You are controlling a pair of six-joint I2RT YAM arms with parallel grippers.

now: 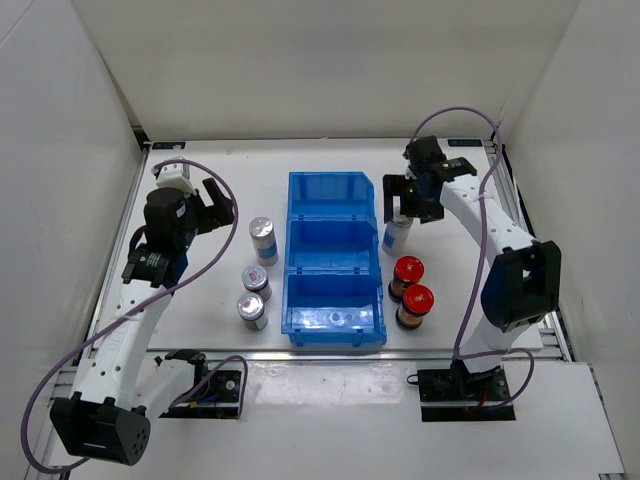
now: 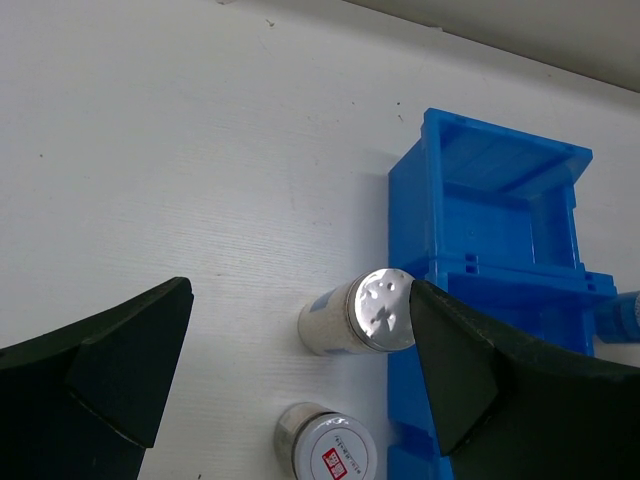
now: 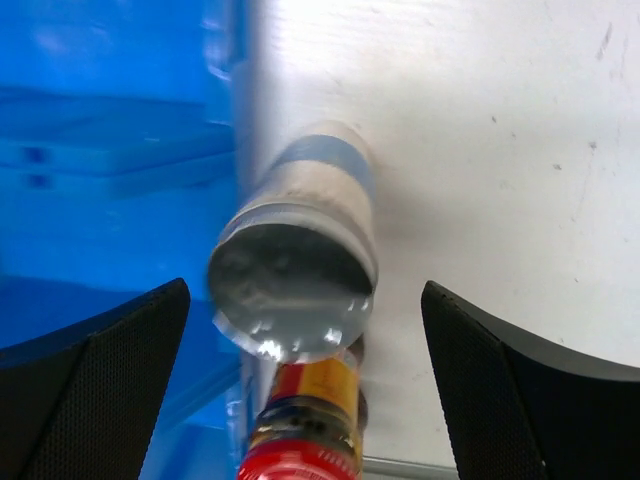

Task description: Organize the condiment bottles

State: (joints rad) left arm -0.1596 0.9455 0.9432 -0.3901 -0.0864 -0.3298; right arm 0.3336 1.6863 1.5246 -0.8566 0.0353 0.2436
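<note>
The robot's right gripper needs to go down around the white-blue bottle's silver lid (image 1: 402, 214) next, moving gently toward the blue bin (image 1: 334, 246) before it closes, because the lid is closer to the finger by the bin.
Six condiment bottles stand on the table. Left of the blue bin (image 1: 334, 246) are a taller white-blue bottle (image 1: 263, 240) and two short grey bottles (image 1: 256, 281) (image 1: 252, 310). Right of the bin are a second white-blue bottle (image 1: 397, 236) and two red-capped dark bottles (image 1: 407, 274) (image 1: 415, 305). My left gripper (image 1: 208, 205) is open, up and to the left of the left white-blue bottle (image 2: 360, 315). My right gripper (image 1: 413, 203) is open just above the right white-blue bottle (image 3: 298, 270), its fingers on either side and apart from it.
The bin (image 2: 500, 200) has three compartments and lies between the two groups. A short grey bottle (image 2: 326, 450) shows below the left gripper (image 2: 300, 335). A red-capped bottle (image 3: 305, 435) stands just in front of the bottle under the right gripper (image 3: 305, 305). White walls enclose the table.
</note>
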